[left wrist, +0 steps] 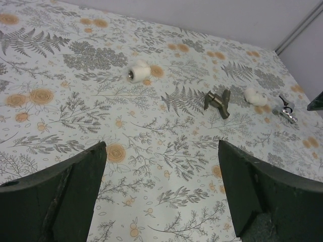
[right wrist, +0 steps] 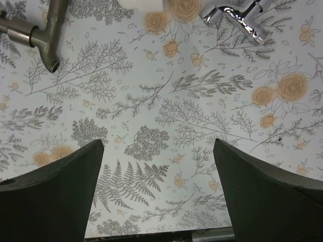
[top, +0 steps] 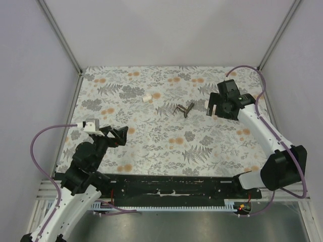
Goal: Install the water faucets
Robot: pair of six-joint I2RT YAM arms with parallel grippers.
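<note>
The chrome faucet's body (right wrist: pixel 247 12) is at the top and toward the right in the wrist view, so my right gripper will next lower its empty fingers there, turning to straddle it.
Two water faucets lie on the flowered table top. The duller, brushed-metal one (top: pixel 184 109) (left wrist: pixel 218 101) (right wrist: pixel 40 30) rests near the middle. The shiny chrome one (left wrist: pixel 285 110) (right wrist: pixel 239 15) lies to its right, close to my right gripper. My right gripper (top: pixel 216 106) (right wrist: pixel 157 141) hovers open above the table with nothing between its fingers; both faucets are beyond its fingertips. My left gripper (top: pixel 118 133) (left wrist: pixel 161 143) stands open and empty at the near left, well away from both faucets.
One short white plastic cylinder (top: pixel 147 98) (left wrist: pixel 137 71) lies left of the faucets, and another (left wrist: pixel 255 96) (right wrist: pixel 141 4) sits between them. Grey walls with metal corner posts close in the table on three sides. A black rail (top: pixel 166 187) runs along the near edge.
</note>
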